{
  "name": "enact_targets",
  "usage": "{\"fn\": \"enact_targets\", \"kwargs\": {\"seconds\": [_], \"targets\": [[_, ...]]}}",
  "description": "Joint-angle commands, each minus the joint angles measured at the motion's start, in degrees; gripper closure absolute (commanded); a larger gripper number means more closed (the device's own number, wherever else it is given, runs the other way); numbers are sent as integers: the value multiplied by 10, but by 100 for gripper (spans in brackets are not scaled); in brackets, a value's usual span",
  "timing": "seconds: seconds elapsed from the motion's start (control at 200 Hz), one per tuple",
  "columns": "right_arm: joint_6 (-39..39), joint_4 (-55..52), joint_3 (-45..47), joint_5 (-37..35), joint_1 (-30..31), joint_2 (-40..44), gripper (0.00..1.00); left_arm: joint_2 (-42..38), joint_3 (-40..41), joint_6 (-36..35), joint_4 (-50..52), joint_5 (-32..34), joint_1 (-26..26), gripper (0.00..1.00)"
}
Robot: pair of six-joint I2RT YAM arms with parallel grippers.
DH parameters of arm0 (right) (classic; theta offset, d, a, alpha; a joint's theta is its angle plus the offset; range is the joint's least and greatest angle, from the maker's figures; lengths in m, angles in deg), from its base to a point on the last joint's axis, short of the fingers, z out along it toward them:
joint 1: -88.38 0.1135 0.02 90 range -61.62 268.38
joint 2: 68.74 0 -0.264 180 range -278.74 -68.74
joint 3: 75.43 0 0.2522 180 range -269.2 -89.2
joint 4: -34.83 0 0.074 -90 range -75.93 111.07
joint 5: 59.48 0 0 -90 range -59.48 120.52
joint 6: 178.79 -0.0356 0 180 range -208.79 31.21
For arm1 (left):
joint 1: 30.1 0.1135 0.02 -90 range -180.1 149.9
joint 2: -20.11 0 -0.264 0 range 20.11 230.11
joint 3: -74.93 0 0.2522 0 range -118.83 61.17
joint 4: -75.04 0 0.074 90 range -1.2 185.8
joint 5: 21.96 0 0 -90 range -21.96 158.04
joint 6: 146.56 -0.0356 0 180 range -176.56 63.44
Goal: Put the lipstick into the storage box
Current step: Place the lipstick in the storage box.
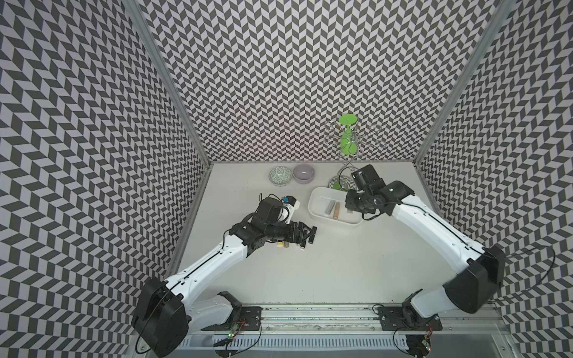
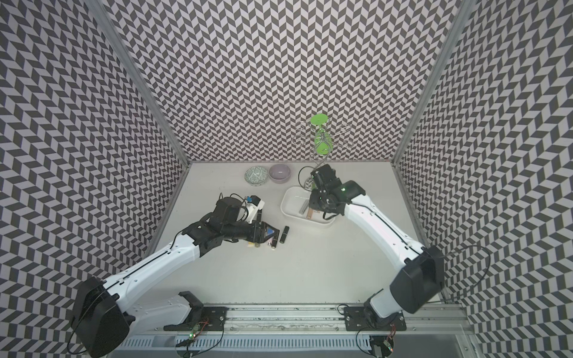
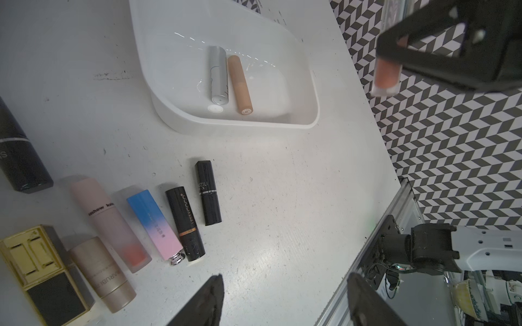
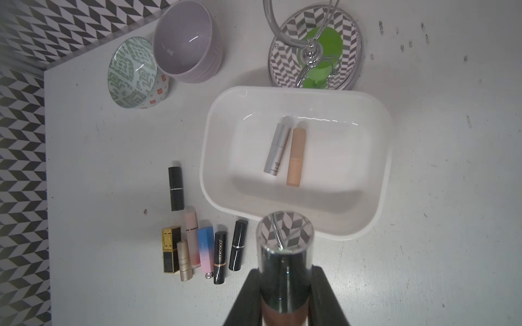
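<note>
I need to bring the brownish lipstick outward and down with my right gripper next, into the storage box, and release it there, because the bare bottom of the storage box beside the beige lipstick has room for it.
The white storage box sits right of the table's middle, and in a top view too. A silver lipstick and a beige one lie side by side inside it. My right gripper is shut on a lipstick with a clear, mirror-like cap and a brownish body. It hangs above the box's right end. Several more lipsticks lie in a row on the table left of the box. My left gripper hovers open over bare table next to that row, holding nothing.
A green-patterned bowl and a lilac bowl stand at the back. A chrome wire stand with a green cup rises just behind the box. Patterned walls close in the left, right and back. A metal rail runs along the front edge.
</note>
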Motion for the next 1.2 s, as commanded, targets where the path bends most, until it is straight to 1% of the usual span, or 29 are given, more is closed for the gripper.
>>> {"fn": "enact_targets", "kwargs": {"seconds": [0.0,0.075,0.21,0.255,0.531,0.736,0.861,1.192], "targets": [[56,-20,-60,34,-35,-67,82,1,-27,-21,9,3,11,28],[67,-18,-89,51,-51,-104,82,3,-32,-23,14,3,18,28],[75,10,-94,86,-71,-148,83,3,-40,-23,22,3,29,28],[76,16,-92,93,-75,-160,83,4,-42,-38,24,3,33,28],[71,61,-58,142,-83,-207,83,6,-54,-53,37,3,50,28],[67,90,-31,151,-85,-233,83,29,-70,-80,61,0,56,27],[71,98,-26,148,-86,-251,83,41,-65,-94,72,3,57,27],[75,135,-11,160,-93,-286,82,56,-70,-107,82,5,61,27]]}}
